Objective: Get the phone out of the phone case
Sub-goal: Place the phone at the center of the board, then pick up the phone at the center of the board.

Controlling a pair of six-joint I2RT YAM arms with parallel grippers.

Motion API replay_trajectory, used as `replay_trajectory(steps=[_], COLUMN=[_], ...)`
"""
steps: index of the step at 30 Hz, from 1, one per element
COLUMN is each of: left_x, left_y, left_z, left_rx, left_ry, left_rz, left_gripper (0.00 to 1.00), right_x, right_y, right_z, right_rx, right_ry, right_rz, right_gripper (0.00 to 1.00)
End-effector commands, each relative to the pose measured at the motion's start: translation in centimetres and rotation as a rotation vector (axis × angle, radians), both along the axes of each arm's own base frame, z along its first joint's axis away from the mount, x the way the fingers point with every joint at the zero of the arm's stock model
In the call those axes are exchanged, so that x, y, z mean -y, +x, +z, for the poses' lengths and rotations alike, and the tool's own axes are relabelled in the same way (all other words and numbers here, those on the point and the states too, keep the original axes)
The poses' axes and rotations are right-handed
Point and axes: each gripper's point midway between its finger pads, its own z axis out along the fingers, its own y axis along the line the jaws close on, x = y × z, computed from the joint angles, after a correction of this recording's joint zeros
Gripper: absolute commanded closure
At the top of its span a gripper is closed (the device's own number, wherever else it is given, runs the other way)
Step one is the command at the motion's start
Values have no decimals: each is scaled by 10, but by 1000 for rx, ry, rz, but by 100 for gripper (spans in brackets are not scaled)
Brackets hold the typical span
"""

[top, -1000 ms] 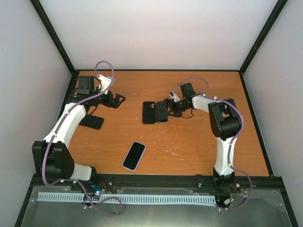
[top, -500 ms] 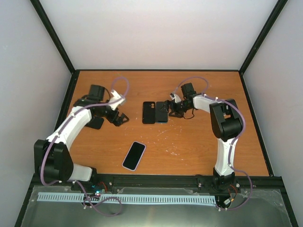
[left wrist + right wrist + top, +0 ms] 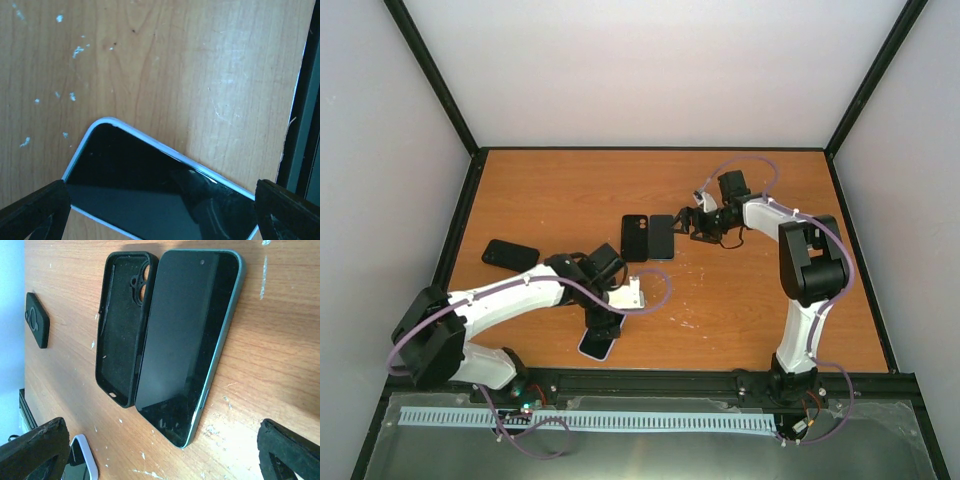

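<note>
The white-cased phone is slanted between my left gripper's fingers. Next, my left gripper should lower, sweep outward from the bar and turn to close across the phone's long sides.
A phone in a white-rimmed case [image 3: 603, 340] lies near the table's front edge. My left gripper [image 3: 607, 322] hovers right over it, open. In the left wrist view the cased phone [image 3: 150, 185] lies between the two fingertips [image 3: 35, 210]. Further back, an empty black case [image 3: 636, 237] and a bare dark phone [image 3: 662, 237] lie side by side, touching. My right gripper [image 3: 690, 222] is open and empty just right of that phone. The right wrist view shows the empty case [image 3: 122, 325], the bare phone [image 3: 190, 335] and a corner of the white-cased phone [image 3: 82, 460].
Another black case [image 3: 510, 254] lies flat at the left side of the table; it also shows in the right wrist view [image 3: 37, 320]. The black frame rail [image 3: 307, 125] runs close along the near edge beside the white-cased phone.
My left arm has swung from the back left down to the front, over the white-cased phone. My right gripper has drawn back to the right, away from the bare phone.
</note>
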Motion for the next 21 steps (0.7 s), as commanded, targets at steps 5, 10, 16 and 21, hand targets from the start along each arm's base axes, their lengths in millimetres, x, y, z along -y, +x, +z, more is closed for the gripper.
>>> replay_trajectory(steps=[5,10,16,21], left_x=[26,28,10,-24], left_y=[-25,-38,-28,-25], left_z=[-8,-27,-44,-68], left_rx=[133,202,288,340], left_ry=[79,148,227,329], left_rz=[-147,-212,-211,-191], left_gripper=[0,0,0,0], right_x=[8,11,13,14], right_y=[0,1,1,1], right_z=[5,4,4,2], right_rx=[2,-4,-5,-22], right_ry=[22,24,26,41], right_rz=[-24,-29,-35,-38], right_gripper=[0,0,0,0])
